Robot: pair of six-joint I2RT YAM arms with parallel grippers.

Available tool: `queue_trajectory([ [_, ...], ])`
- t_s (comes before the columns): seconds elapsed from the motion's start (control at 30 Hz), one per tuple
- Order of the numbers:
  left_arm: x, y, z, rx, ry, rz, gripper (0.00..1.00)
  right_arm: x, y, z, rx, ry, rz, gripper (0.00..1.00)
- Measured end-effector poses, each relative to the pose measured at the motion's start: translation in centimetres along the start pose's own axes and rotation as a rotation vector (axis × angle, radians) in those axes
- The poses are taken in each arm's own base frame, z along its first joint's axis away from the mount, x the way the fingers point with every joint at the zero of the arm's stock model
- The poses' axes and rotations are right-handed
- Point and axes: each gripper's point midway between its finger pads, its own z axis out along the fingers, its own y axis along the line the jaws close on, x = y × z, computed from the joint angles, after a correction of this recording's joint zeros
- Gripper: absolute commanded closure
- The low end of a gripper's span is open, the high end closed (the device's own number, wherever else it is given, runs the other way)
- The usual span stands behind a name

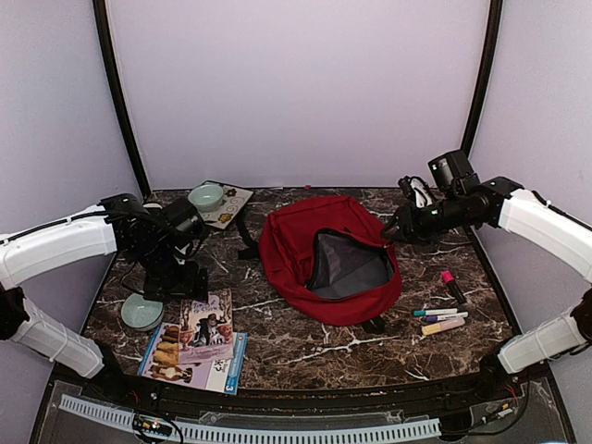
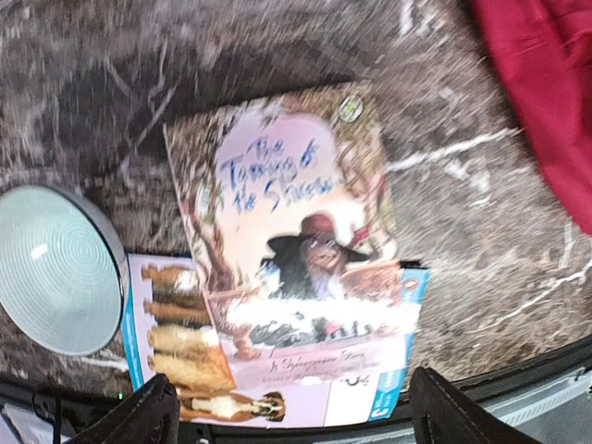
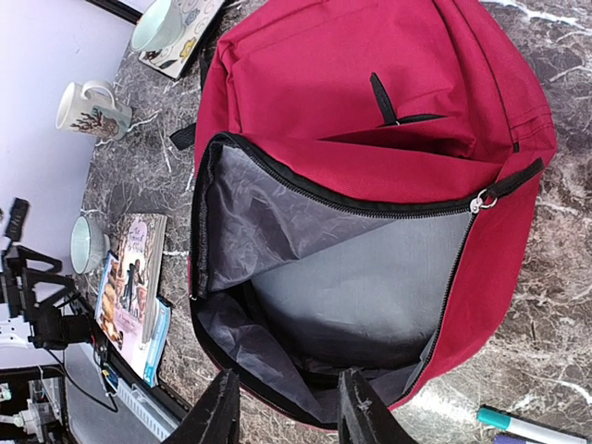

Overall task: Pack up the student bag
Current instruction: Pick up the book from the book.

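My left gripper should next move down and toward the bag, onto the lower part of the top book's edge facing the bag, because that part is uncovered.
The student bag (image 1: 305, 240) is a big red backpack lying flat mid-table, main zipper undone and grey lining (image 3: 370, 296) exposed. My right gripper (image 1: 390, 233) hovers at the bag's right side. In its wrist view the fingers (image 3: 218, 416) stand apart over the bag's mouth (image 3: 287, 421) with nothing between them. My left gripper (image 1: 178, 280) hangs over two stacked books (image 1: 199, 344) left of the bag. It (image 2: 296, 421) is open wide and empty above the top book, "The Taming of the Shrew" (image 2: 296, 231), which lies on a dog-picture book (image 2: 180, 361).
A pale green bowl (image 1: 141, 312) sits beside the books. Another bowl (image 1: 205, 196) rests on a flat book (image 1: 233, 205) at the back left. A white mug (image 3: 92, 109) stands at the back. Several markers (image 1: 439, 319) and a pink-capped one (image 1: 453, 287) lie right of the bag.
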Motion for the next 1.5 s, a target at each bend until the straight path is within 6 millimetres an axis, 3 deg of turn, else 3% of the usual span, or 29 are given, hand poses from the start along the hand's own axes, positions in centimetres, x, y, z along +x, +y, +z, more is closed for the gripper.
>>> queue_trajectory([
  [0.13,1.3,0.1,1.7,-0.038,0.094,-0.031,0.10,0.0,0.0,-0.5,0.007,-0.010,0.003,0.62],
  [0.27,1.2,-0.6,2.5,-0.065,0.124,-0.079,0.09,0.1,0.2,-1.3,0.006,-0.030,0.006,0.62],
  [0.47,0.5,-3.8,4.6,-0.179,0.163,-0.065,0.08,1.0,-0.4,-2.0,0.023,-0.045,0.024,0.62],
  [0.57,0.4,-5.1,6.2,-0.236,0.172,-0.029,0.13,1.9,-0.9,-2.2,0.031,-0.042,0.036,0.62],
  [0.8,0.3,-4.0,9.0,-0.395,0.186,0.015,0.19,3.1,-1.8,-2.5,0.059,-0.032,0.057,0.61],
  [1.1,0.8,-3.9,11.0,-0.452,0.201,0.064,0.22,3.4,-2.3,-2.7,0.082,-0.033,0.064,0.61],
  [1.37,1.4,-3.7,11.9,-0.456,0.158,0.076,0.44,3.6,-2.5,-2.7,0.092,-0.026,0.067,0.61],
  [1.5,1.9,-2.8,12.3,-0.454,0.133,0.070,0.93,3.8,-2.7,-2.7,0.101,-0.018,0.071,0.61],
])
